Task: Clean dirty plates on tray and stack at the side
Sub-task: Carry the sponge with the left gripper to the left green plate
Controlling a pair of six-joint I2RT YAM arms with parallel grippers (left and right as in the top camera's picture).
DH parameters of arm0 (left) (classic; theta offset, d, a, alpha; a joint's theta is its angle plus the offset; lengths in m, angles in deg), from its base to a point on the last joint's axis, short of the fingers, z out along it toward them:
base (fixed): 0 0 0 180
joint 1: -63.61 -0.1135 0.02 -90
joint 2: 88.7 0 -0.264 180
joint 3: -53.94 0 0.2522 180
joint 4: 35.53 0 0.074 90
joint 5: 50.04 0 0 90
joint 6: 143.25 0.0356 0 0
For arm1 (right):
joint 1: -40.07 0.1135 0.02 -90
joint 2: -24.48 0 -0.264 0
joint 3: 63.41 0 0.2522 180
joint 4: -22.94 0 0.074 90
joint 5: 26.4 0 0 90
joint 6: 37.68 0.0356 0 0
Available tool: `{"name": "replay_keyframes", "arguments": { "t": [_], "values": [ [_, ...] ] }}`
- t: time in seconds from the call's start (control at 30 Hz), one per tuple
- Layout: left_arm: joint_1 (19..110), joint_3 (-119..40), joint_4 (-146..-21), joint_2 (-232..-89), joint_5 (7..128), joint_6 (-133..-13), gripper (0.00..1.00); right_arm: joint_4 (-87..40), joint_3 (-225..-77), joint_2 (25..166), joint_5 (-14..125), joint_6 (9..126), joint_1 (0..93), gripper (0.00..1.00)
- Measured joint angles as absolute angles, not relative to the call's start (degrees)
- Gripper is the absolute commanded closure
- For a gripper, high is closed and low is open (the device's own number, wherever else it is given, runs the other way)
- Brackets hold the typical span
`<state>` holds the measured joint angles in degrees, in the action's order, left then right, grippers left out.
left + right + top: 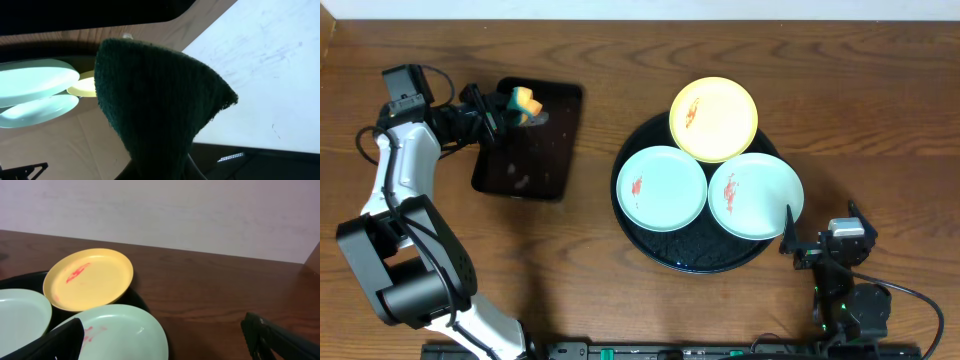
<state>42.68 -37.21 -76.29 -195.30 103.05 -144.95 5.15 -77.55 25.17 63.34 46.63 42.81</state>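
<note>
My left gripper holds the sponge (525,100) and will next lift, swing over the mint plate nearer the rectangular tray, lower and let go, because that plate has red smears on it.
Three plates lie on the round black tray (697,262), each with red smears: a yellow plate (713,118) at the back, a mint plate (661,187) on the left and a mint plate (755,196) on the right. My left gripper (508,108) is far to the left, over the rectangular tray, shut on a yellow-and-green sponge (525,100). The sponge's dark green face (160,110) fills the left wrist view and hides the fingers. My right gripper (817,232) stands open beside the right mint plate (120,330), its left finger (55,342) over the plate's near rim.
A smaller rectangular black tray (525,160) with wet spots lies at the left, under the sponge. Bare wooden table (590,280) spreads around both trays. A pale wall (200,215) rises behind the table.
</note>
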Motion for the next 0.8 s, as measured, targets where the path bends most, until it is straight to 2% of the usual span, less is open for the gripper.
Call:
{"name": "replay_keyframes", "arguments": {
  "t": [0.23, 0.53, 0.6, 0.8],
  "values": [
    [42.7, -37.2, -76.3, -195.3, 99.3, -141.1, 0.93, 5.1, -77.6, 25.2, 63.3, 46.6, 42.8, 0.01],
    [44.8, -37.2, -80.3, -195.3, 81.3, -120.8, 0.92, 5.1, -77.6, 25.2, 63.3, 46.6, 42.8, 0.01],
    [45.5, -37.2, -77.1, -195.3, 83.8, -120.6, 0.92, 5.1, -77.6, 25.2, 63.3, 46.6, 42.8, 0.01],
    [46.0, -37.4, -55.0, -195.1, 99.0, -126.3, 0.93, 5.1, -77.6, 25.2, 63.3, 46.6, 42.8, 0.01]
  ]
}}
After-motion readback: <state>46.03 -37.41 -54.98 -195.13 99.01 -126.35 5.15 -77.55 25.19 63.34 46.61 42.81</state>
